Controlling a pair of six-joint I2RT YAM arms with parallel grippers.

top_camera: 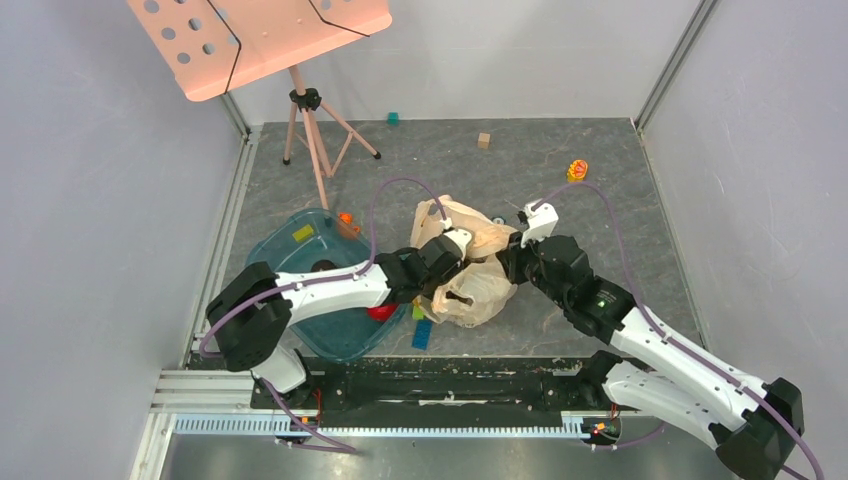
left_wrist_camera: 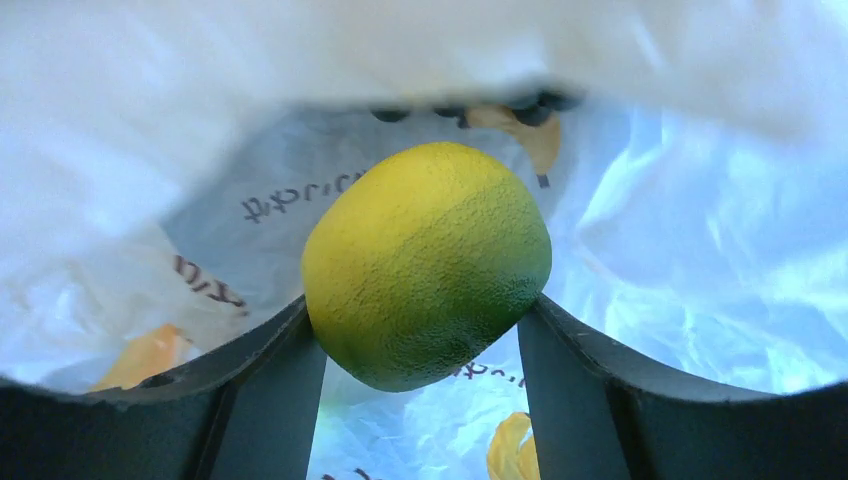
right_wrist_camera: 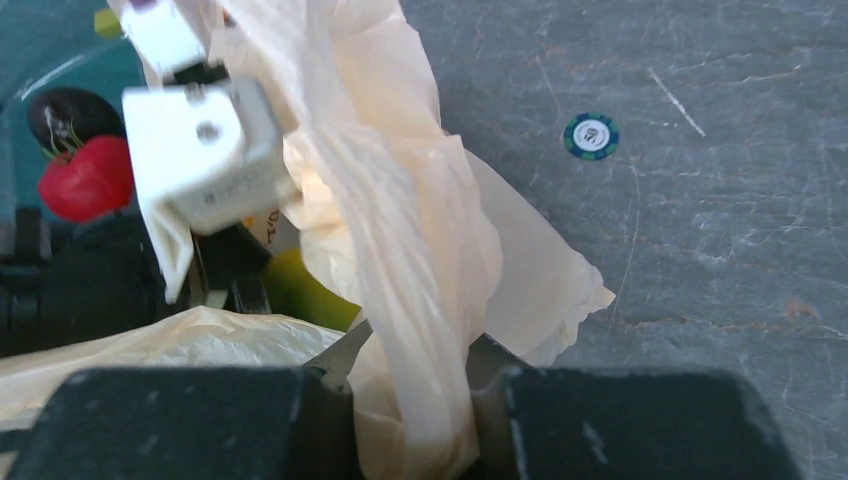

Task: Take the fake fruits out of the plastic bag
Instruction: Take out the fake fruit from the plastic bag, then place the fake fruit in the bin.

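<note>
I need to lift my left gripper next, move it left in the top view over the teal tray's bare far part, then lower it and let go of the fruit.
My left gripper reaches into the mouth of the peach-beige plastic bag. In the left wrist view the gripper is shut on a yellow-green lemon-like fake fruit, with crinkled bag all around it. Small dark round shapes show behind the fruit. My right gripper is shut on a bunched fold of the bag and holds it up. A strip of the yellow-green fruit shows there. A glossy red fruit lies in the teal tray.
A dark round thing lies in the tray beside the red fruit. Blue and green blocks lie at the bag's near side. A music stand, a wooden cube, a yellow-orange toy and a chip are farther off.
</note>
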